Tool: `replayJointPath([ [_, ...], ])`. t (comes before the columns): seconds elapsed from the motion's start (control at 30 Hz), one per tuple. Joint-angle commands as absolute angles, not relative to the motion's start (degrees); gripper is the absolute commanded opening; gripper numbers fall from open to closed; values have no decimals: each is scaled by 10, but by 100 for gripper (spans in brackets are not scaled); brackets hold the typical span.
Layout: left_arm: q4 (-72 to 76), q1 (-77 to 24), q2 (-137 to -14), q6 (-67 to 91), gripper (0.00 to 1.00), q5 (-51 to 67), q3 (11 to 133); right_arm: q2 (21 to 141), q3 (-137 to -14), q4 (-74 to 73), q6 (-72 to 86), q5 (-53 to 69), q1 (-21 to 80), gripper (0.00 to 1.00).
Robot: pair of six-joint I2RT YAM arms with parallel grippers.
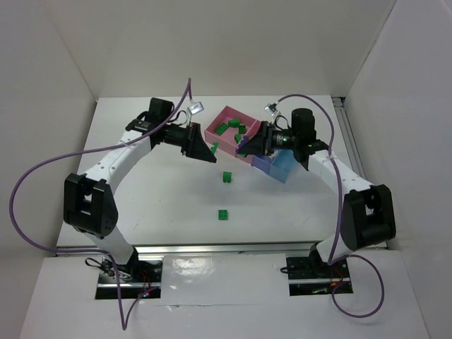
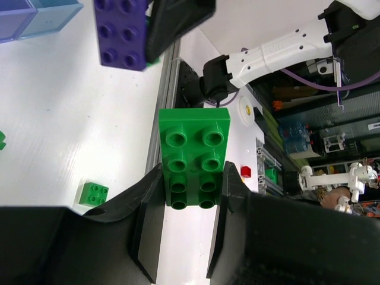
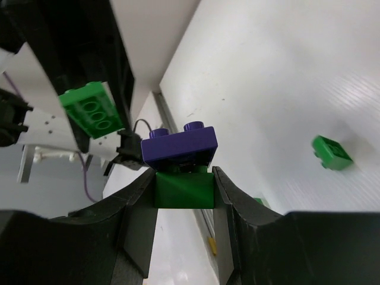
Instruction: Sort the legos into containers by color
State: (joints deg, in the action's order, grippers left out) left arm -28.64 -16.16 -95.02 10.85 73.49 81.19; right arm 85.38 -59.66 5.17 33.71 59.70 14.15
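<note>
Next, my left gripper moves outward and tips down over the pink container [image 1: 224, 120], which lies outward of it, to release the green lego among matching legos.
My left gripper [image 2: 193, 178] is shut on a flat green lego [image 2: 193, 148], seen stud-holes up, and hangs above the table [image 1: 207, 151]. Facing it, my right gripper [image 3: 184, 178] is shut on a green brick [image 3: 184, 190] with a dark purple brick [image 3: 178, 145] [image 1: 244, 147] stuck on top; the pair hangs close to the left gripper. The purple brick [image 2: 122, 32] also shows in the left wrist view. Loose green legos [image 1: 227, 176] [image 1: 223, 214] lie on the table. The pink container [image 1: 224, 120] holds several green legos. The blue container [image 1: 265, 166] and light blue container [image 1: 286, 168] sit under the right arm.
White walls enclose the table on three sides. A metal rail [image 1: 226, 248] runs along the near edge between the arm bases. Purple cables [image 1: 28, 191] loop off both arms. One small green lego [image 1: 214, 147] lies by the pink container's near corner.
</note>
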Motion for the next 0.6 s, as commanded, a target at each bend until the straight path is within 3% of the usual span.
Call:
replayJointPath([
  [0.0, -279, -162, -933, 103, 0, 759, 822, 815, -592, 3, 301, 550, 130, 0],
  [0.07, -279, -162, -939, 117, 0, 742, 827, 810, -592, -38, 289, 518, 124, 0],
  [0.17, -289, -175, -978, 149, 0, 606, 869, 791, -614, -114, 272, 391, 117, 0],
  [0.33, -344, -205, -1108, 209, 0, 384, 1070, 737, -625, -190, 252, 220, 117, 0],
  [0.57, -390, -217, -1321, 277, 0, 202, 1306, 694, -631, -268, 212, 156, 117, 0],
])
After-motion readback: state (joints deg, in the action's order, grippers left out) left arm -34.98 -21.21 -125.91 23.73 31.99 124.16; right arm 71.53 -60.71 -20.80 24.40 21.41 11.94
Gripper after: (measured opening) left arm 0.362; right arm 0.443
